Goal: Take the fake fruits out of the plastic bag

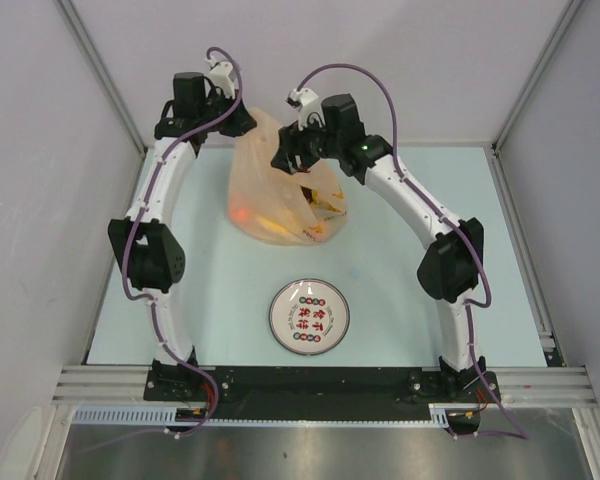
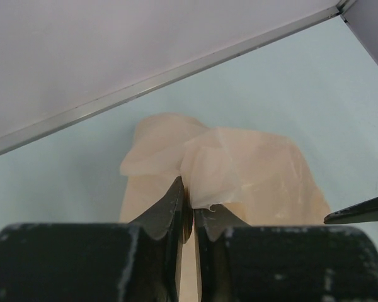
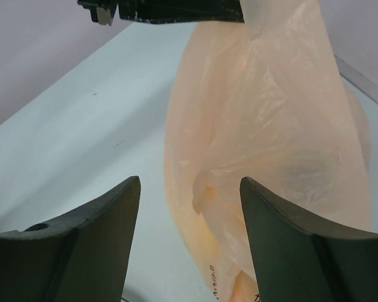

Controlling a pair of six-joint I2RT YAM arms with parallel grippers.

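Observation:
The bag's bunched fold sits under my right gripper and lines up between its open fingers, so I will bring them down around it and close.
The pale-orange plastic bag (image 1: 280, 190) stands at the far middle of the table, its top pulled up. Blurred orange and yellow fruit shapes (image 1: 265, 215) show through its lower part; single fruits cannot be told apart. My left gripper (image 1: 242, 122) is shut on the bag's upper edge (image 2: 208, 179), pinching a fold between its fingertips (image 2: 190, 200). My right gripper (image 1: 292, 160) is open and empty, right beside the bag's upper right side. In the right wrist view the bag (image 3: 271, 145) fills the space ahead of the spread fingers (image 3: 189, 189).
A round white plate (image 1: 309, 316) with printed marks lies on the table near the front middle. Walls with metal rails close in the table at the back and both sides.

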